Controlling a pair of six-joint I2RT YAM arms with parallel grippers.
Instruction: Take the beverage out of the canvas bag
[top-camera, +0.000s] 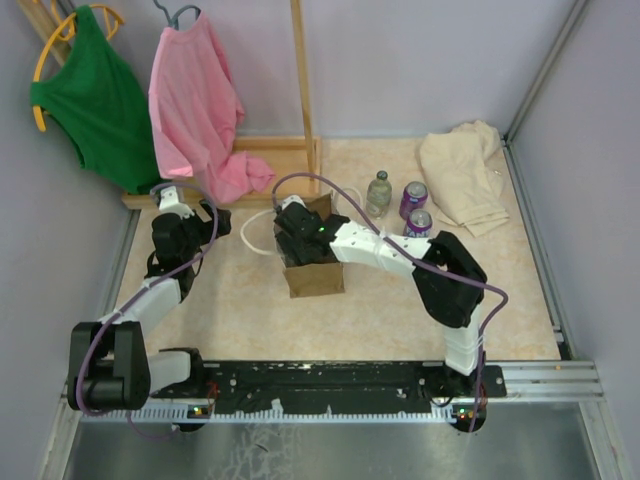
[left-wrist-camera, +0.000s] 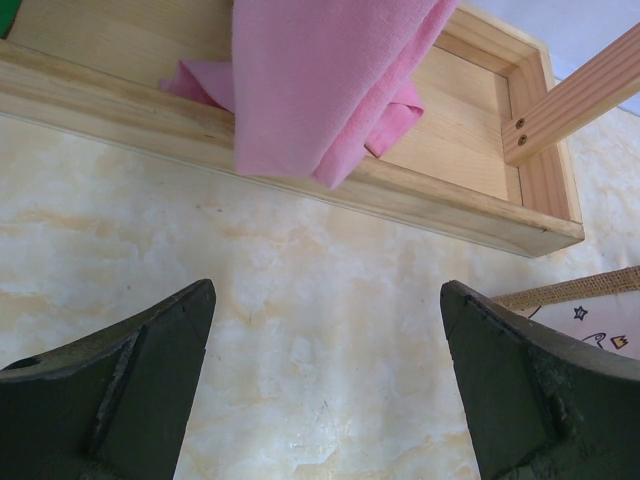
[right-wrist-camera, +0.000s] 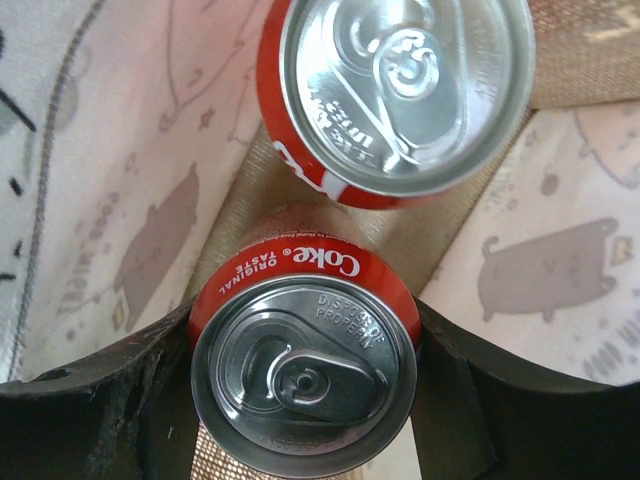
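The bare tabletop beside the purple cans is to my right gripper's right in the top view, so I will lift clear of the bag (top-camera: 316, 279), cross there, lower and release.
The canvas bag (top-camera: 316, 279) stands upright mid-table, tan-brown, with a white handle loop to its left. My right gripper (top-camera: 297, 235) reaches down into its open top. In the right wrist view the gripper (right-wrist-camera: 305, 372) is shut on a red Coke can (right-wrist-camera: 305, 385), its fingers (right-wrist-camera: 100, 420) pressed against both sides. A second red can (right-wrist-camera: 400, 90) stands just beyond it inside the bag's cat-print lining (right-wrist-camera: 120, 200). My left gripper (top-camera: 170, 195) is open and empty over bare table (left-wrist-camera: 328, 290), left of the bag, whose corner (left-wrist-camera: 590, 310) shows at the right edge.
A clear bottle (top-camera: 378, 192) and two purple cans (top-camera: 413, 198) (top-camera: 419, 223) stand right of the bag. A beige cloth (top-camera: 462, 175) lies at the back right. The wooden rack base (left-wrist-camera: 300, 170) with a pink shirt (left-wrist-camera: 330, 80) is just beyond my left gripper; a green shirt (top-camera: 90, 95) hangs far left.
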